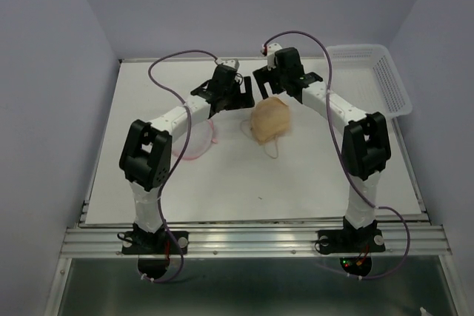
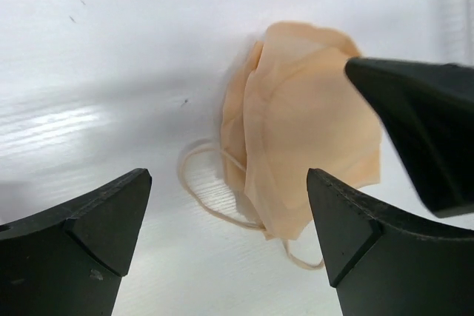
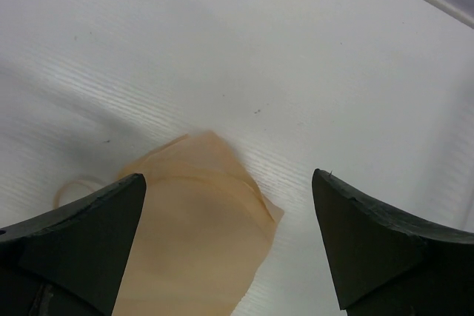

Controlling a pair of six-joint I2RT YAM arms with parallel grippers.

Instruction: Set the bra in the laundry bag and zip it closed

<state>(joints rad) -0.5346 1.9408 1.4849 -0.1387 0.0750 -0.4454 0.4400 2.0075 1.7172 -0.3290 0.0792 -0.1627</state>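
The bra [image 1: 270, 120] is to the right of the laundry bag, so next my left gripper should swing left, away from the bra, and then go down to the bag's pink band.
The peach-beige bra [image 1: 270, 120] lies folded on the white table at centre back, its thin straps trailing toward me. It fills the right half of the left wrist view [image 2: 304, 146] and the lower left of the right wrist view [image 3: 192, 249]. My left gripper [image 1: 240, 97] is open just left of the bra, and the bra lies ahead between its fingers [image 2: 226, 212]. My right gripper [image 1: 271, 85] is open just above the bra's far edge [image 3: 229, 205]. Neither holds anything. The laundry bag [image 1: 195, 144] lies flat under my left arm; its pink-red zipper band shows.
A rigid white slotted basket [image 1: 379, 79] stands at the back right corner. One right gripper finger [image 2: 422, 123] reaches into the left wrist view beside the bra. Blue walls enclose the table on three sides.
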